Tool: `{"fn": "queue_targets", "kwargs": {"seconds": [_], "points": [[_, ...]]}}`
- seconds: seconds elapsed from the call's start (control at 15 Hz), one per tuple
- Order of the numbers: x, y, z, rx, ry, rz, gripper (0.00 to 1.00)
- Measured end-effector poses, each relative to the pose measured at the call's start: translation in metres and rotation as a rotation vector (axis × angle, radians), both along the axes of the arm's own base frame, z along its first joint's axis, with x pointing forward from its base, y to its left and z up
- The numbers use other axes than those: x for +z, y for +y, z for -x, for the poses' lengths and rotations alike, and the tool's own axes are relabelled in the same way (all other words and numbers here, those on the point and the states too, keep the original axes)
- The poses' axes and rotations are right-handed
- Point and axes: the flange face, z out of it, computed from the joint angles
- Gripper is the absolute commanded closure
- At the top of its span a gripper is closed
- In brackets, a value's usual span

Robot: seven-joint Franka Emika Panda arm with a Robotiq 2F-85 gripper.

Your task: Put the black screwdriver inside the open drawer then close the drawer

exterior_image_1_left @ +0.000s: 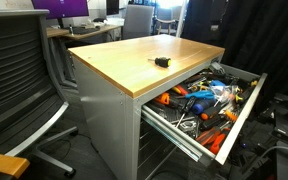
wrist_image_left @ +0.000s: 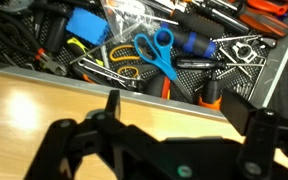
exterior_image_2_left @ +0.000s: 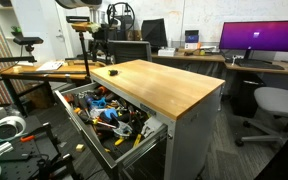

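The gripper should next move away from the drawer's edge, over the wooden top and down onto the screwdriver's black handle (exterior_image_1_left: 163,62), because the screwdriver is outside the open drawer.
A small black screwdriver (exterior_image_1_left: 162,62) lies on the wooden top of the grey cabinet, near the drawer-side edge, towards one end; it also shows in an exterior view (exterior_image_2_left: 114,71). It is out of the wrist view. The drawer (exterior_image_1_left: 246,105) (exterior_image_2_left: 68,112) under the top is pulled wide open and is full of tools. In the wrist view my gripper (wrist_image_left: 184,115) is open and empty. It hangs high over the wooden top by the drawer's edge (wrist_image_left: 134,88). The gripper does not show clearly in either exterior view.
The drawer holds blue-handled scissors (wrist_image_left: 154,50), orange-handled tools (exterior_image_1_left: 174,98), wrenches and cables. An office chair (exterior_image_1_left: 19,80) stands beside the cabinet. Desks with monitors (exterior_image_2_left: 259,40) and another chair (exterior_image_2_left: 274,105) stand behind.
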Motion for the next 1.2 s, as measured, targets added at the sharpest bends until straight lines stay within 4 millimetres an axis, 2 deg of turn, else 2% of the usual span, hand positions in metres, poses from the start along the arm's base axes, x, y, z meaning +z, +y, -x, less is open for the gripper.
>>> {"fn": "queue_targets", "kwargs": {"seconds": [0.2, 0.4, 0.67, 0.87, 0.93, 1.0, 1.2], "points": [[-0.017, 0.014, -0.032, 0.003, -0.038, -0.035, 0.0], [-0.036, 0.026, -0.055, 0.013, -0.078, -0.055, 0.0], [-0.066, 0.05, -0.075, 0.043, -0.077, -0.072, 0.0], [-0.079, 0.069, -0.085, 0.065, -0.065, -0.084, 0.0], [-0.082, 0.073, -0.088, 0.071, -0.064, -0.088, 0.25], [-0.085, 0.077, -0.09, 0.074, -0.066, -0.09, 0.26], [-0.09, 0.085, -0.097, 0.09, -0.123, -0.07, 0.49]]}}
